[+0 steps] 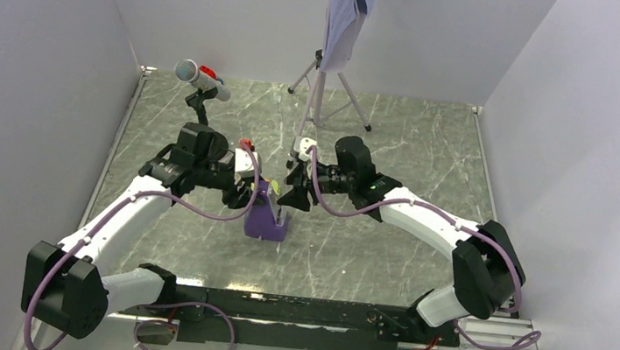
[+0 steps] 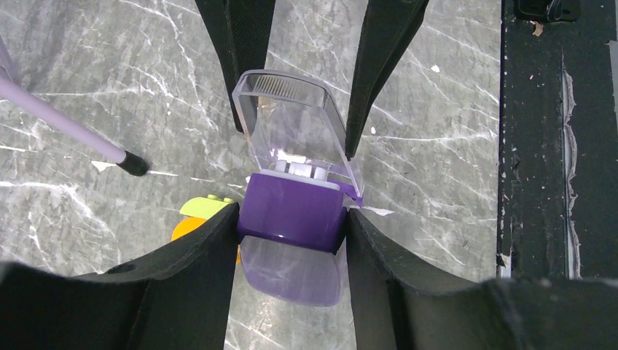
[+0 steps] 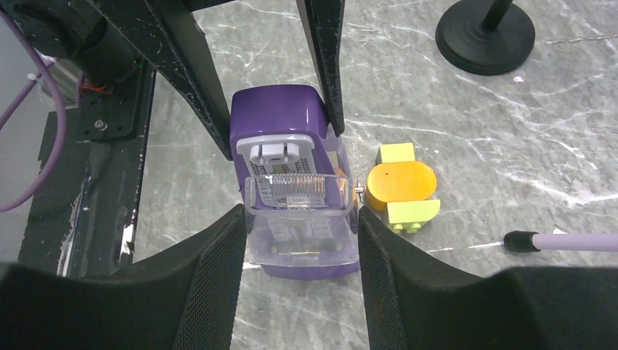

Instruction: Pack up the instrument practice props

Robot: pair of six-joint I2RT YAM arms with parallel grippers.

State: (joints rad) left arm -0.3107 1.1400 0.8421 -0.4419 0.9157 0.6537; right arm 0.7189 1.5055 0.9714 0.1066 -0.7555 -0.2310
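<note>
My right gripper should next push the tilted cover left in the top view onto the metronome's open front, which lies that way, and release.
The purple wedge metronome (image 1: pixel 266 216) stands mid-table between both arms. My left gripper (image 2: pixel 291 221) is shut on its purple body (image 2: pixel 291 211). From the opposite side my right gripper (image 3: pixel 300 222) is shut on its clear front cover (image 3: pixel 299 219), which tilts away from the body. The orange-and-yellow-green block (image 3: pixel 401 187) lies on the table right beside the metronome, also showing as the block (image 2: pixel 198 216) behind my left finger. The silver microphone (image 1: pixel 199 77) on its black stand sits back left. The grey music stand (image 1: pixel 320 88) holds white sheet-music pages (image 1: pixel 344 12) at the back.
The microphone stand's round black base (image 3: pixel 484 33) is close beyond the block. A tripod leg (image 3: pixel 572 242) with a black foot reaches toward the block. The black mounting rail (image 2: pixel 554 146) runs along the near edge. White walls enclose three sides.
</note>
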